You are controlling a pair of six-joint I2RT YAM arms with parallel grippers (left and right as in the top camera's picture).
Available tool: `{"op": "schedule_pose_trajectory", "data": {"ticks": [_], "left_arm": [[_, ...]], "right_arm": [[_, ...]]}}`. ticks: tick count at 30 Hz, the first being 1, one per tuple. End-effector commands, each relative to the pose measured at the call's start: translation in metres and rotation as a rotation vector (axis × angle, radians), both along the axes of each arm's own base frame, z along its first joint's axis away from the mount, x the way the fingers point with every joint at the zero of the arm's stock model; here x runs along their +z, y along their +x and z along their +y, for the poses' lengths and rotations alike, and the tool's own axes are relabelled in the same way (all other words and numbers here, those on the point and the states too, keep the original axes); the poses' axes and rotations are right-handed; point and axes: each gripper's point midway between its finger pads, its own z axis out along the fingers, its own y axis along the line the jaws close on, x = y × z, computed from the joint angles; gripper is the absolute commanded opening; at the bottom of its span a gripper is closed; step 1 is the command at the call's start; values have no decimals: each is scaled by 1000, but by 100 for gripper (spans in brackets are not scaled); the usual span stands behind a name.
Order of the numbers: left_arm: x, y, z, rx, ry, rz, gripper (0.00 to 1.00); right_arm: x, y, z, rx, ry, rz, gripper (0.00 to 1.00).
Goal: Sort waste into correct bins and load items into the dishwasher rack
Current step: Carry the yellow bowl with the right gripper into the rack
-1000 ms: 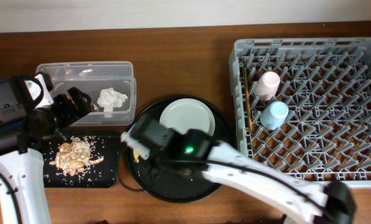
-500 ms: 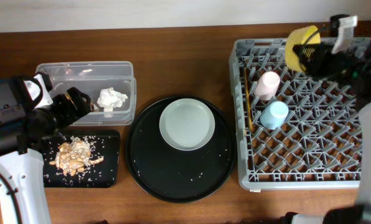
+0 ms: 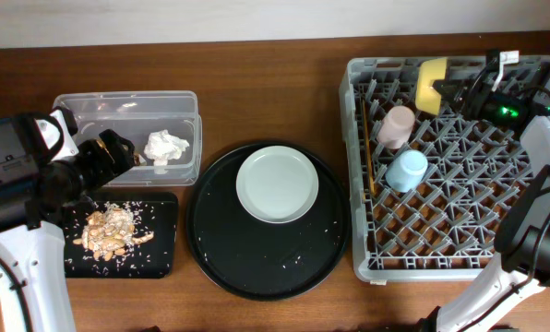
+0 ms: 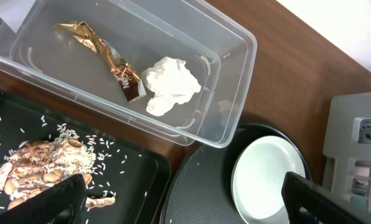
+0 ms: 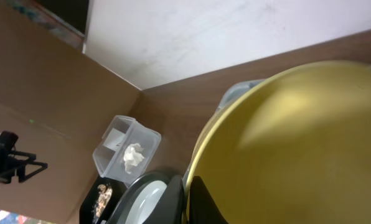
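The robot's right gripper will next move back and down, place the yellow bowl (image 3: 431,82) on the pegs beside the pink cup and let go of the bowl's rim, since those pegs are empty.
My right gripper (image 3: 452,92) is shut on the rim of the yellow bowl (image 3: 431,82), held on edge at the far side of the grey dishwasher rack (image 3: 441,266); the bowl fills the right wrist view (image 5: 297,137). A pink cup (image 3: 397,125), a blue cup (image 3: 406,170) and chopsticks (image 3: 367,148) are in the rack. My left gripper (image 3: 112,154) is open and empty beside the clear tub (image 3: 81,103). The tub holds the gold wrapper (image 4: 101,53) and white tissue (image 4: 170,85). Food scraps (image 3: 109,231) lie on the flat black tray (image 3: 160,258). The pale plate (image 3: 277,183) is uncovered.
The plate sits on a large round black tray (image 3: 257,263) between the bins and the rack, with a few rice grains on it. My right arm reaches over the rack's right side. The rack's near half holds only pegs.
My right arm has swung from the round tray to the rack's far side with the yellow bowl, then lowered it a little. The left arm has not moved.
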Motion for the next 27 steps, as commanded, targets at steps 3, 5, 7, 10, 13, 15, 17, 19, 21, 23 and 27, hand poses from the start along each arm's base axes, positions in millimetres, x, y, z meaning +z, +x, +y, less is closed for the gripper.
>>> {"op": "schedule_pose_trajectory", "data": {"ticks": [3,5,7,10,13,15,17,19,21,23,27], "left_arm": [[4,-1,1,-4,10,-14,99],[4,-1,0,-4,10,-14,99],[4,-1,0,-4,10,-14,99],[4,-1,0,-4,10,-14,99],[4,-1,0,-4,10,-14,99],[4,-1,0,-4,10,-14,99],[4,-1,1,-4,11,-14,99],[4,-1,0,-4,10,-14,99],[4,-1,0,-4,10,-14,99],[4,-1,0,-4,10,-14,99],[4,-1,0,-4,10,-14,99]], "right_arm": [[-44,1,-35,-162,-104,172,4],[-49,-9,-50,-195,-76,223,4],[-52,-21,-57,-212,-31,287,4],[-59,-39,-62,-232,33,397,12],[-65,-52,-54,-221,44,475,37],[-74,-62,-56,-242,-10,547,39],[-61,-67,-58,-267,-64,540,40],[-8,-75,-66,-352,-234,439,39],[26,-77,-66,-381,-287,342,39],[32,-76,-85,-466,-402,320,39],[-2,-67,-120,-577,-516,404,4]]}}
